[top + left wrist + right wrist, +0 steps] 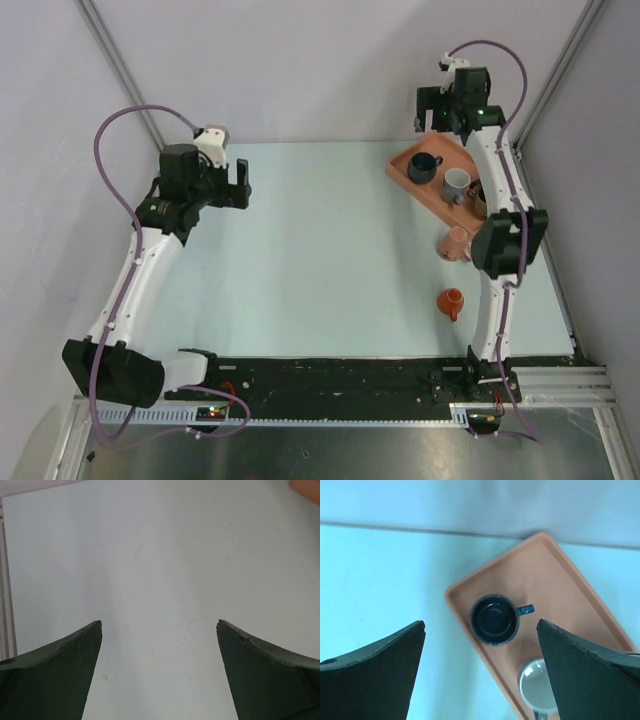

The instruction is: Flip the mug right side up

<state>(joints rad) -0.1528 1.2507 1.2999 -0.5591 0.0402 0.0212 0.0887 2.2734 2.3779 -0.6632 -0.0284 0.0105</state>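
My right gripper should next move back and down onto the base end of the pink mug by its handle, because the dark blue and grey mugs are already upright.
A small orange mug [452, 302] sits on the table at the right, near the right arm; I cannot tell for sure which way up it is. A pink mug [455, 243] lies just off the tray's near corner, partly hidden by the right arm. My right gripper [430, 118] is open and empty, high above the tray's far end; its wrist view [481, 625] looks down on an upright dark blue mug [494, 619] and an upright grey mug [540, 686]. My left gripper [245, 185] is open and empty above bare table at the left [159, 624].
An orange tray [405, 160] at the back right holds the dark blue mug [424, 168], the grey mug [457, 184] and a brown mug [478, 198] half hidden by the right arm. Walls and frame posts close in the table. A pinkish edge [307, 489] shows in the left wrist view's corner.
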